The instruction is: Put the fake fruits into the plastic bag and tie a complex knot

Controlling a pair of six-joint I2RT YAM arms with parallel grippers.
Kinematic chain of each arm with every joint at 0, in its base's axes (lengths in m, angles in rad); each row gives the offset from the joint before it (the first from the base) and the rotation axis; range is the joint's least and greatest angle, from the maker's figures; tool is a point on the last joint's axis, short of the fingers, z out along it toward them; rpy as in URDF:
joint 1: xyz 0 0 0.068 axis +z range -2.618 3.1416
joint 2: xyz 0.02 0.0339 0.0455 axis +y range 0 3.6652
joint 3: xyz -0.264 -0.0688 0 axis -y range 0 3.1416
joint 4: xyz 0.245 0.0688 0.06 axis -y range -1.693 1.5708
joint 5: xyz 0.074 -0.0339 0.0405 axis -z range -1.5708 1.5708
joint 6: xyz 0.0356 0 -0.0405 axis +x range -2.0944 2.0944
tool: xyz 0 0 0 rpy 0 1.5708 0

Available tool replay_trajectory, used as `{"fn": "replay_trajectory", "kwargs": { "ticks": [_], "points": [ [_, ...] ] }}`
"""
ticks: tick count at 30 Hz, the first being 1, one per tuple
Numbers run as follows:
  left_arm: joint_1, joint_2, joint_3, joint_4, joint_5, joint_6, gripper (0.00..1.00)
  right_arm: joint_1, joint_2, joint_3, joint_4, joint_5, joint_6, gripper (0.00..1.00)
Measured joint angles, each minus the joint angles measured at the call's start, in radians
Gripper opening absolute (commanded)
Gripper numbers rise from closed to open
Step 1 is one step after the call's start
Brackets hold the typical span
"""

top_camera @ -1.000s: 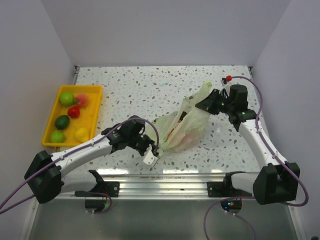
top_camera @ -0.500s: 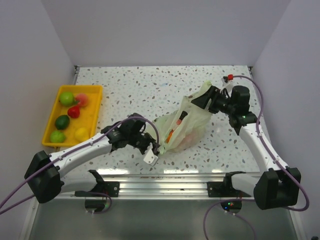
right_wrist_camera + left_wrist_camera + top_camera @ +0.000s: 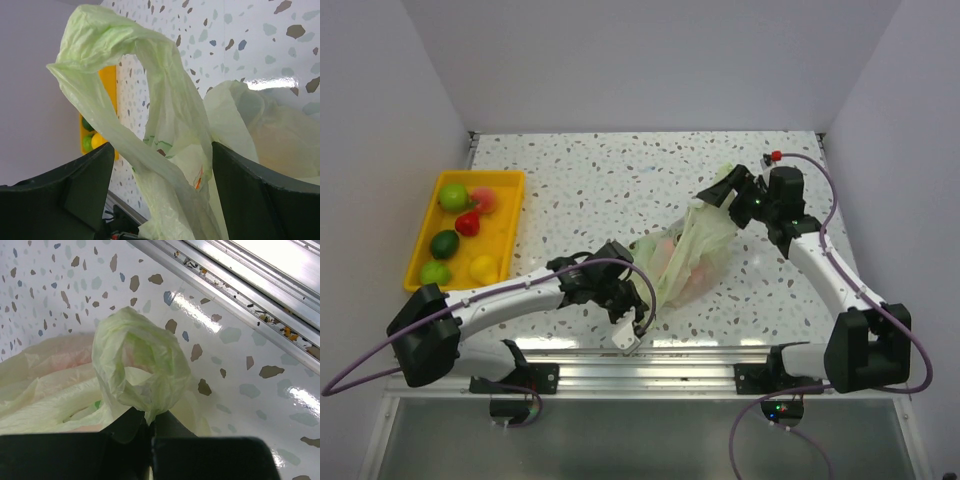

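The right gripper sinks slightly and draws its wide-set fingers together on the bag's loose handle piece (image 3: 726, 202) (image 3: 167, 176) next, since the plastic already hangs between them.
The pale green plastic bag (image 3: 688, 255) lies at the table's middle right, with fake fruits showing faintly pink and orange through its wall (image 3: 692, 283). My left gripper (image 3: 642, 304) is at the bag's near left corner, shut on a twisted loop of its plastic (image 3: 142, 360), which is pinched right at the tips (image 3: 150, 423). My right gripper (image 3: 721, 191) hovers at the bag's raised far end, open. A handle strip of the bag (image 3: 150, 150) hangs loose between its wide-set fingers (image 3: 75, 192). Several more fake fruits (image 3: 453, 196) sit in the yellow tray. No knot shows.
The yellow tray (image 3: 512, 215) stands at the far left of the speckled table, holding green, red, pink and yellow fruits; it also shows in the right wrist view (image 3: 108, 80). A metal rail (image 3: 650, 360) runs along the near edge, close behind the left gripper.
My right gripper has opened and let go of the bag's handle, which now hangs loose. My left arm has swung right and nearer the rail, still pinching the bag.
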Motion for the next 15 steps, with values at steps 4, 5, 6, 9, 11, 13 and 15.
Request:
{"fn": "replay_trajectory", "kwargs": {
  "ticks": [4, 5, 6, 9, 11, 13, 15],
  "points": [
    [-0.018, 0.031, 0.030, -0.003, -0.016, 0.032, 0.00, 0.011, 0.029, 0.000, -0.001, 0.027, 0.013, 0.80],
    [-0.024, 0.040, 0.042, -0.002, -0.018, 0.039, 0.00, 0.014, 0.037, 0.000, -0.003, 0.039, 0.015, 0.79],
    [-0.030, 0.046, 0.050, -0.001, -0.019, 0.041, 0.00, 0.016, 0.042, 0.000, -0.007, 0.045, 0.014, 0.79],
    [-0.038, 0.055, 0.062, 0.002, -0.022, 0.049, 0.00, 0.019, 0.047, 0.000, -0.022, 0.066, 0.006, 0.58],
    [-0.041, 0.059, 0.066, 0.001, -0.024, 0.050, 0.00, 0.019, 0.047, 0.000, -0.021, 0.071, -0.004, 0.19],
    [-0.042, 0.063, 0.073, -0.001, -0.025, 0.047, 0.00, 0.019, 0.047, -0.001, -0.013, 0.069, -0.028, 0.04],
    [-0.043, 0.065, 0.088, -0.011, -0.024, 0.037, 0.00, 0.019, 0.050, 0.002, -0.010, 0.067, -0.084, 0.00]
  ]
}}
